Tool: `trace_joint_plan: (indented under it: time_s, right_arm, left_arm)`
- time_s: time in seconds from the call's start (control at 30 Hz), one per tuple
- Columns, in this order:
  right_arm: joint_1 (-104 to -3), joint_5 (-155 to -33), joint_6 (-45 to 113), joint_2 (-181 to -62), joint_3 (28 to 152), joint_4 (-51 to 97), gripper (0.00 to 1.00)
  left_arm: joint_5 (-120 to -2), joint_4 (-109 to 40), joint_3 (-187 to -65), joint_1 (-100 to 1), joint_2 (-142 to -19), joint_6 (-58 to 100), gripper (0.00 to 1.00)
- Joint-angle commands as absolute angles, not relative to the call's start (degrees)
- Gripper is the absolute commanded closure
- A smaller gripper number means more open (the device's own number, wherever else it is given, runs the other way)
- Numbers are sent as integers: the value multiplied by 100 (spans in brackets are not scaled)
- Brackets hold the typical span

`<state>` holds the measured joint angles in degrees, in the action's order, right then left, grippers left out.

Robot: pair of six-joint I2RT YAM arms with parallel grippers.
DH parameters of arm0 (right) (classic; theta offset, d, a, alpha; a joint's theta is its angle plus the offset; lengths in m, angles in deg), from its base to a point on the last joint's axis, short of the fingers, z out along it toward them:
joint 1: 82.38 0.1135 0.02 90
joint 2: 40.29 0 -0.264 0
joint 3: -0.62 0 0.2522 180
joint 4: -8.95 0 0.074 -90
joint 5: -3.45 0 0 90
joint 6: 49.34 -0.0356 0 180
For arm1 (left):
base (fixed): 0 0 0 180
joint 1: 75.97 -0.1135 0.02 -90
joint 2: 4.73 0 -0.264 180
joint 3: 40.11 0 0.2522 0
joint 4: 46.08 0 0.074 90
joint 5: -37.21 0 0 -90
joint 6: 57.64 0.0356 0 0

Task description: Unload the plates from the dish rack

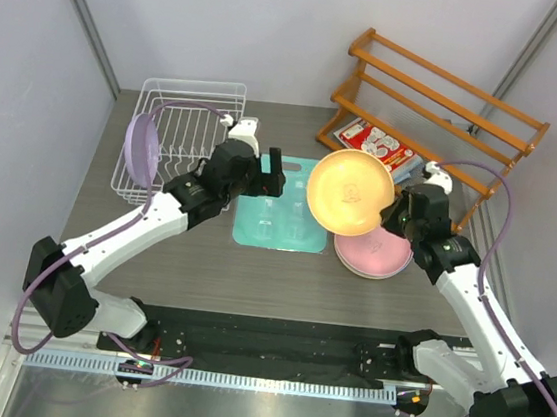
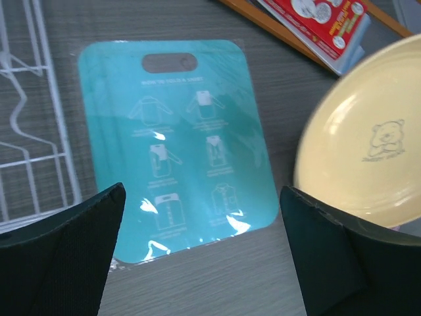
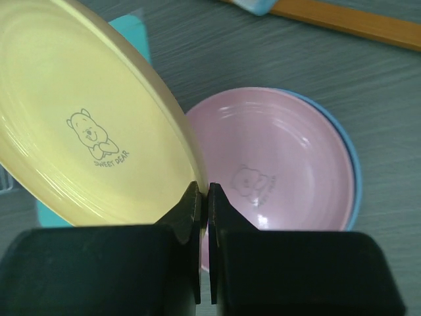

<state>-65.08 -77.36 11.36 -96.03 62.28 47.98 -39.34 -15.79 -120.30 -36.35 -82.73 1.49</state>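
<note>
The robot's right hand should next go to the right in the top view, then down over the pink plate (image 1: 374,252) to let go, because the yellow plate (image 1: 351,190) hangs off the pink plate's centre.
My right gripper (image 1: 392,213) (image 3: 204,197) is shut on the rim of a yellow plate (image 1: 351,190) (image 3: 85,125) with a bear print, holding it tilted above the table. Just right of it and below, a pink plate (image 1: 374,252) (image 3: 283,158) lies stacked on a blue plate (image 3: 353,164). A lilac plate (image 1: 142,148) stands on edge at the left side of the white wire dish rack (image 1: 195,98) (image 2: 33,131). My left gripper (image 1: 274,173) (image 2: 200,197) hangs open and holds nothing, over the teal mat (image 1: 277,218) (image 2: 177,138), between the rack and the yellow plate (image 2: 368,151).
An orange-brown wooden slatted rack (image 1: 442,96) stands at the back right. A red-and-white packet (image 1: 375,142) (image 2: 322,23) lies at its foot. Grey walls close in on the table's left, back and right.
</note>
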Motion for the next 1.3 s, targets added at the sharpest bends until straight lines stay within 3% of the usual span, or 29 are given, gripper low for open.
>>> trace_joint_plan:
  time_s: [0.0,0.2,0.47,0.53,0.77,1.03,1.07,1.27]
  right_arm:
    - [-7218,-7416,991,-9382,6070,5320,99]
    - [-7544,-7328,788,-9223,5666,5566,99]
    - [-7544,-7301,726,-9074,5420,5681,98]
    - [-7553,-7371,779,-9144,5411,5725,94]
    - [-7544,-7556,902,-9337,5463,5716,66]
    - [-7544,-7645,1069,-9461,5683,5839,56]
    - [-7544,-7575,1087,-9461,5701,5865,49]
    - [-7544,-7047,1157,-9373,5973,6225,43]
  left_arm:
    - [-2505,-1616,-11970,-3659,-7751,825,1]
    - [-624,-1843,-11812,-3799,-7425,1846,1]
    - [-762,-1615,-11838,-4503,-7215,1979,0]
    - [-701,-1633,-11803,-4678,-7136,2006,0]
    - [-982,-1694,-11803,-5302,-7144,1865,1]
    - [-1043,-1545,-12040,-5672,-7557,1874,1]
    - [-1052,-1527,-12058,-5689,-7592,1856,1]
    - [-1043,-1553,-12040,-5847,-7619,1874,1]
